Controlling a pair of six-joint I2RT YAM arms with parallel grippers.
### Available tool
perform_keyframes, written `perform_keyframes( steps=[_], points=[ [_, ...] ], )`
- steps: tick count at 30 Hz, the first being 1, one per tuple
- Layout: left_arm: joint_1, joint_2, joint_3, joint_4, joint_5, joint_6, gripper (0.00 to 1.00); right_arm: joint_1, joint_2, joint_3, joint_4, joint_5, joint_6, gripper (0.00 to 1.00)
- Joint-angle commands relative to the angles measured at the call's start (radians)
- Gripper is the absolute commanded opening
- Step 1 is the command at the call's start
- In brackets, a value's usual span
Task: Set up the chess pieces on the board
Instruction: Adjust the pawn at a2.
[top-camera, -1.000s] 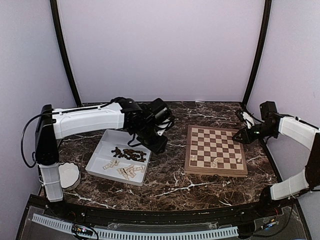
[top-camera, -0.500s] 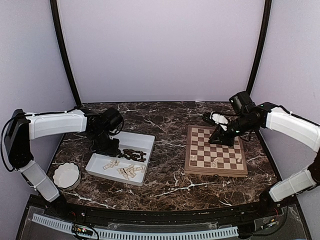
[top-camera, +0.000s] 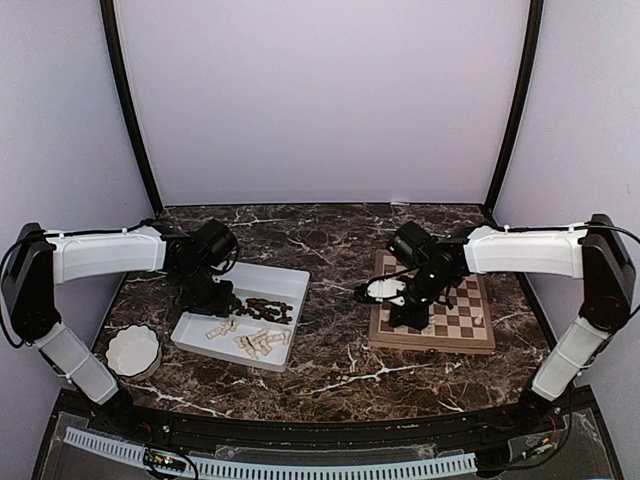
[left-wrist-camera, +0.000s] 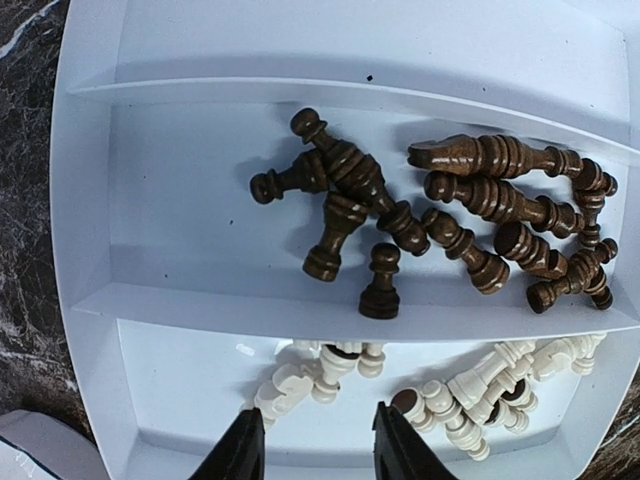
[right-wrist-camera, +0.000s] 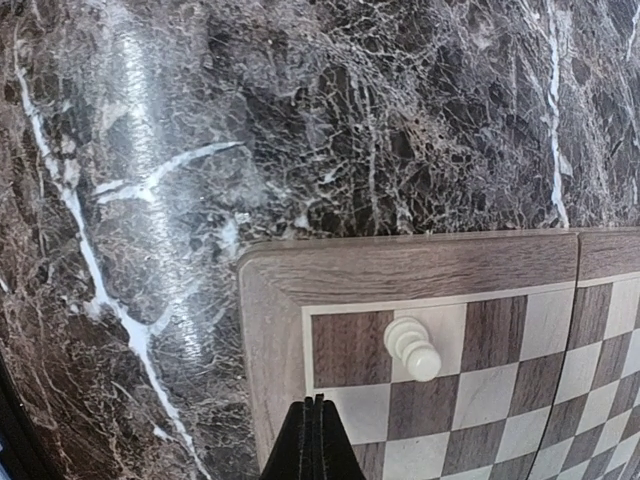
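My left gripper moves down into the tray, open, onto the small pale cluster (top-camera: 223, 328) (left-wrist-camera: 331, 372) beside the divider next. Those pieces lie apart from the larger heap.
The board (top-camera: 482, 342) lies right of centre, and one pale piece (top-camera: 477, 321) stands near its front right. My right gripper (top-camera: 405, 318) hovers over the board's left edge. In the right wrist view this gripper (right-wrist-camera: 317, 402) is shut on nothing, just short of an upright pale pawn (right-wrist-camera: 412, 348) on the pale square next to a corner square of the board (right-wrist-camera: 400, 265). My left gripper (top-camera: 200, 290) hangs over the white tray (top-camera: 205, 285). In the left wrist view it (left-wrist-camera: 318, 425) is open above a heap of pale pieces (left-wrist-camera: 320, 375), with dark pieces (left-wrist-camera: 450, 200) in the compartment beyond.
A white scalloped bowl (top-camera: 133, 350) sits at the front left beside the tray. One dark pawn (left-wrist-camera: 381, 285) lies on its side near the tray's divider (left-wrist-camera: 200, 305). Dark marble table (top-camera: 330, 360) surrounds tray and board.
My right arm has swung from the table's right edge across the board to its left side, and its jaws have closed. My left arm pulled back from the tray's far right to its left end.
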Motion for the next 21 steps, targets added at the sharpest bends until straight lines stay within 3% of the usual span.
perform_keyframes(
  steps=[1, 21],
  points=[
    [0.007, -0.033, -0.014, 0.017, 0.01, 0.0, 0.4, 0.015, 0.056, 0.06, 0.024, 0.066, 0.032, 0.0],
    [0.015, -0.028, -0.028, 0.05, 0.027, 0.004, 0.4, 0.013, 0.157, 0.095, 0.076, 0.145, 0.095, 0.0]
  ],
)
